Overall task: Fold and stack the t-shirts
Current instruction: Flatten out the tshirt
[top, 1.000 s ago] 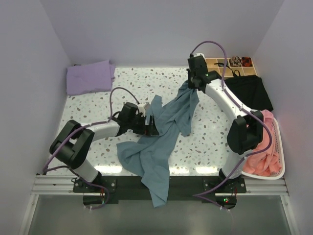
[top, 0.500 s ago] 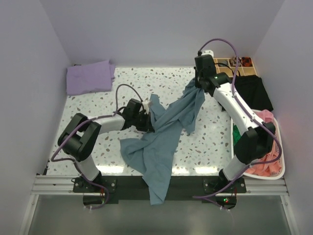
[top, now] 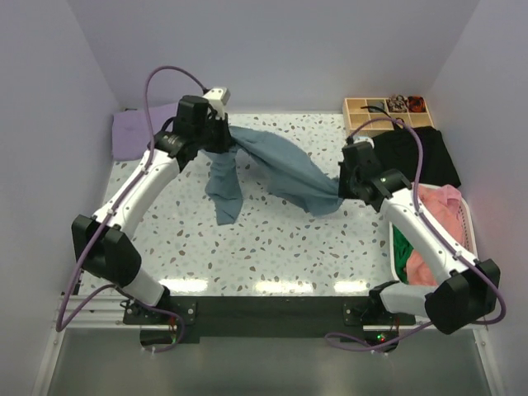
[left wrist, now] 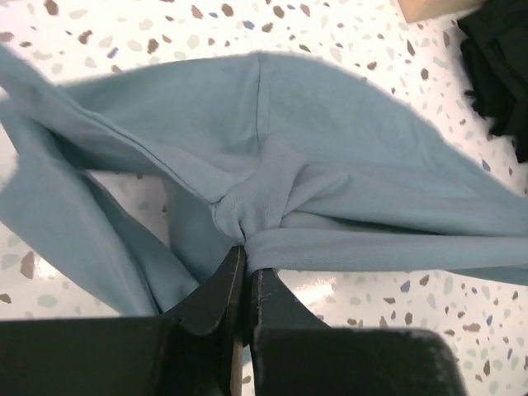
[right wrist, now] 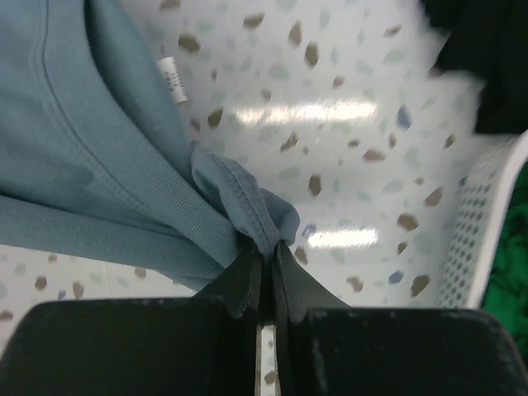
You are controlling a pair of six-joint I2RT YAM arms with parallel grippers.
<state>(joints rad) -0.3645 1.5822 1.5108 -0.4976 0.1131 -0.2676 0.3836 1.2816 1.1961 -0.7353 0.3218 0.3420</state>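
My left gripper next draws back and down toward the bare near tabletop to release the bunched end, since the slate-blue t-shirt [top: 276, 165] hangs above the table.
A slate-blue t-shirt [top: 276, 165] hangs stretched between both arms above the speckled table [top: 272, 247]. My left gripper [top: 221, 139] is shut on one bunched end of it at the back left, and a loose part [top: 223, 190] droops below. My right gripper [top: 340, 191] is shut on the other end at the right, near the collar with its white tag [right wrist: 170, 78]. The left wrist view shows the cloth [left wrist: 330, 165] gathered at my shut fingertips [left wrist: 246, 260]. A folded lavender t-shirt [top: 142, 132] lies at the back left corner. Salmon-pink t-shirts [top: 433, 247] fill the basket.
A white mesh basket [top: 472, 239] stands at the right edge, holding pink and green cloth [top: 399, 246]. Black cloth [top: 417, 157] lies behind it. A wooden compartment tray [top: 388, 109] with small items sits at the back right. Walls close in on three sides.
The left gripper closed on the blue t-shirt and carried it up to the back left. The right gripper moved forward and right. The shirt now hangs spread between them, clear of the front edge.
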